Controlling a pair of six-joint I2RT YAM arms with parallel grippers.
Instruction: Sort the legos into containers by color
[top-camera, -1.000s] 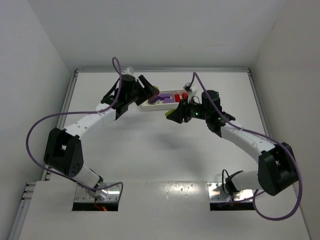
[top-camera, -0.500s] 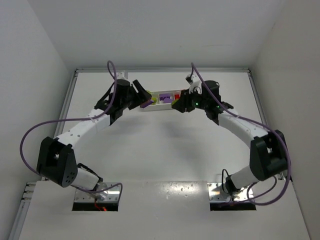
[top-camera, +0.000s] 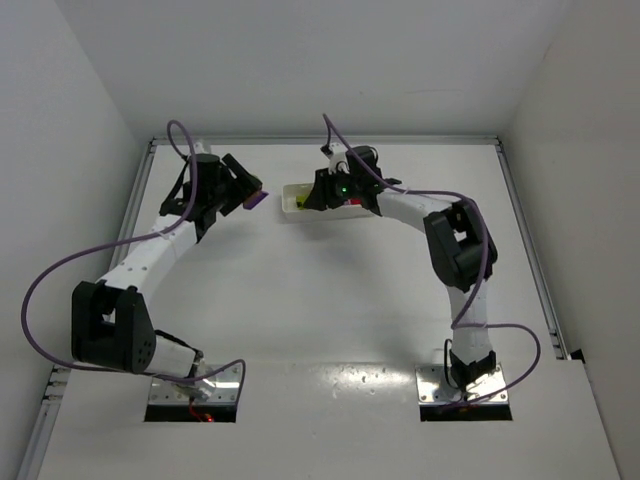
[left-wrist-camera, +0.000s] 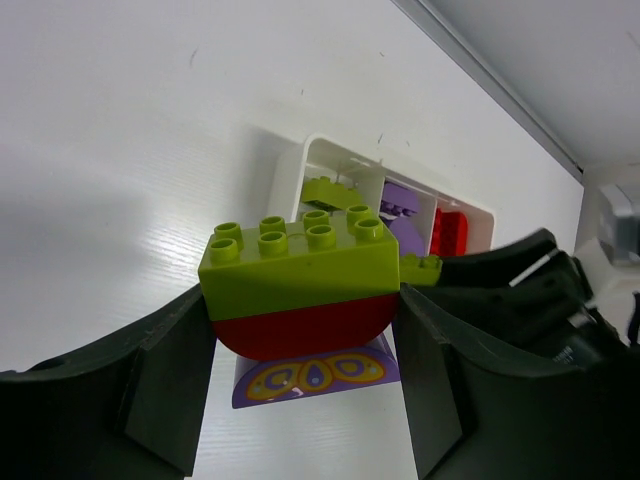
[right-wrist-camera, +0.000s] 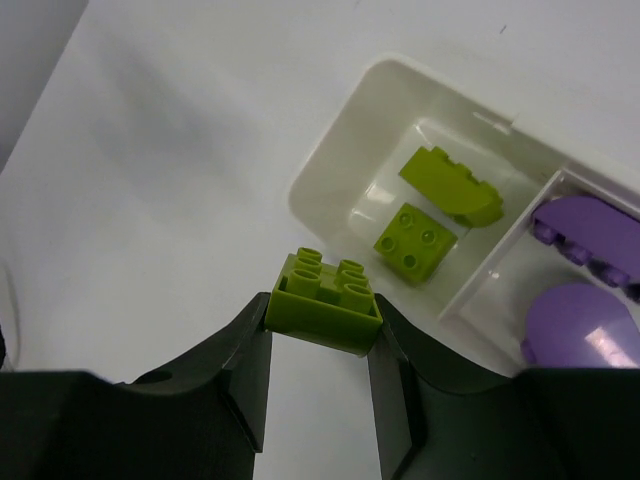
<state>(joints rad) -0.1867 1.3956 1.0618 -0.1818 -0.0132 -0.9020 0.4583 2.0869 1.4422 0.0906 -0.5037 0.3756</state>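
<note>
My right gripper will next carry the lime green brick outward over the near side of the tray's end section (right-wrist-camera: 330, 170) and let it go inside, because that section holds legos of the same color.
My left gripper (left-wrist-camera: 305, 330) is shut on a stack of legos: a lime green brick (left-wrist-camera: 295, 262) on a red half-round piece (left-wrist-camera: 300, 328) on a purple butterfly piece (left-wrist-camera: 315, 375). In the top view it (top-camera: 250, 192) hangs left of the white tray (top-camera: 290, 205). My right gripper (right-wrist-camera: 320, 330) is shut on a lime green 2x2 brick (right-wrist-camera: 323, 298), just outside the near corner of the tray's end compartment (right-wrist-camera: 330, 170). That compartment holds two lime green legos (right-wrist-camera: 410, 240). The compartment beside it holds purple legos (right-wrist-camera: 580, 325). Red legos (left-wrist-camera: 450, 232) lie in the far compartment.
In the top view the right arm (top-camera: 400, 205) lies over most of the tray. The back wall rail (top-camera: 320, 141) runs just behind the tray. The right gripper's fingers (left-wrist-camera: 520, 290) show at the right of the left wrist view.
Both grippers have moved left. The left one has drawn away from the tray with its stack. The right one has swung from the tray's right part to its left end.
</note>
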